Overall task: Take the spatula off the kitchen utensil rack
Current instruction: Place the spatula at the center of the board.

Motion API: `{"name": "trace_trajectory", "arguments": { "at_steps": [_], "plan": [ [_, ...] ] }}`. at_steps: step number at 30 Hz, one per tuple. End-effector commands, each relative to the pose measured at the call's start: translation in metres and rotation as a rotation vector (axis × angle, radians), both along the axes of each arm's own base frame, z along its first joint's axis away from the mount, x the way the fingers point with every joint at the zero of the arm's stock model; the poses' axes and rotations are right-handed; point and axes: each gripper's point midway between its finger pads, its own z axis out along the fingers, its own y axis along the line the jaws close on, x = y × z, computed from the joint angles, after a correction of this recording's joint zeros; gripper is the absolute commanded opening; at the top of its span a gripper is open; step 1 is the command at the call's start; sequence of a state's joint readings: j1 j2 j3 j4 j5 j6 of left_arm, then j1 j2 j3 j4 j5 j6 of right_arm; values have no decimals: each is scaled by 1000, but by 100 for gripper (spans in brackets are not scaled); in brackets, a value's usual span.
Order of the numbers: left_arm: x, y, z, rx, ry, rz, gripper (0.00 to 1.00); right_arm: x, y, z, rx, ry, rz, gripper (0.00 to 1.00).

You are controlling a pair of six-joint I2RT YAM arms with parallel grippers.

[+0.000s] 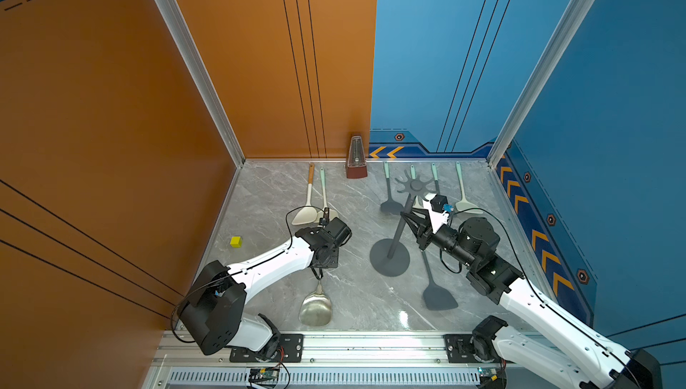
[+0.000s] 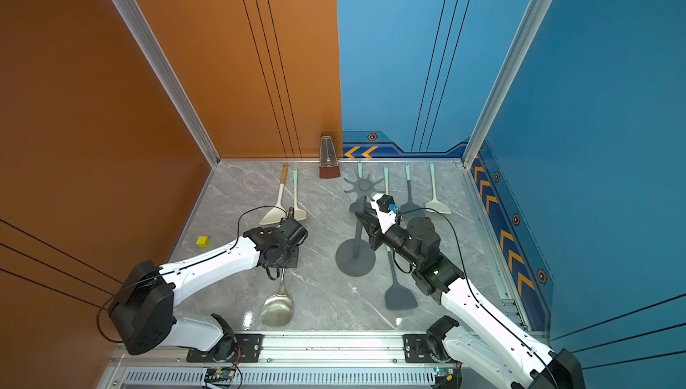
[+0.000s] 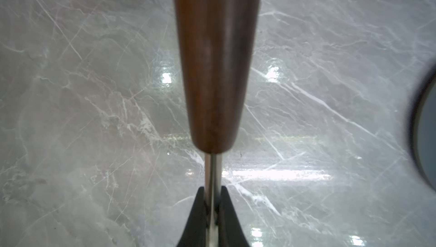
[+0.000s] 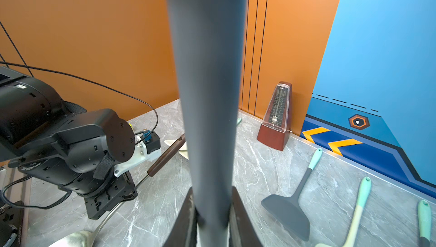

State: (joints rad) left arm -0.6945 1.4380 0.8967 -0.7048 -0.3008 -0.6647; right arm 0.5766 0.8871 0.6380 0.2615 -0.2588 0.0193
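Observation:
The spatula's blade sits low while its handle still pokes up, so my left gripper will next lower the spatula's stem to the bare tabletop beneath and release it there.
The kitchen utensil rack stands mid-table on its round base (image 1: 389, 257), with its star crown (image 1: 415, 184) at the top. No utensil hangs on the crown in both top views. My right gripper (image 4: 213, 201) is shut on the rack's pole (image 4: 207, 92), partway up (image 1: 407, 217). My left gripper (image 3: 213, 201) is shut on the thin metal shank (image 3: 213, 170) of a steel spatula with a brown wooden handle (image 3: 217, 69). Its blade (image 1: 315, 309) sits low near the table's front edge, apart from the rack. The handle tip (image 1: 326, 214) pokes up past the left wrist.
A metronome (image 1: 356, 162) stands at the back wall. A yellow cube (image 1: 235, 241) lies at the left. Several other spatulas lie flat on the table: cream ones (image 1: 306, 205) at the back left, grey and cream ones (image 1: 464, 194) behind the rack, a dark one (image 1: 438, 294) at the front right.

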Motion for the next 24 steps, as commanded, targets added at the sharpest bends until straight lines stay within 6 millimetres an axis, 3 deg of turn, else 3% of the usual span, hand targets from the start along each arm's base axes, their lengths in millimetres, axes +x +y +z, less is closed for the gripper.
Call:
{"name": "trace_trajectory", "arguments": {
  "at_steps": [1, 12, 15, 24],
  "plan": [
    [2, 8, -11, 37, -5, 43, 0, -6, -6, -67, -110, 204, -18, 0],
    [3, 12, -59, 72, 82, 75, 0, -10, -14, -72, -126, 208, -48, 0],
    [6, 15, -62, 87, 77, 81, 0, -10, -14, -73, -126, 209, -48, 0],
    [25, 21, -55, 73, 32, 90, 17, -9, -14, -73, -128, 213, -51, 0]
  ]
}}
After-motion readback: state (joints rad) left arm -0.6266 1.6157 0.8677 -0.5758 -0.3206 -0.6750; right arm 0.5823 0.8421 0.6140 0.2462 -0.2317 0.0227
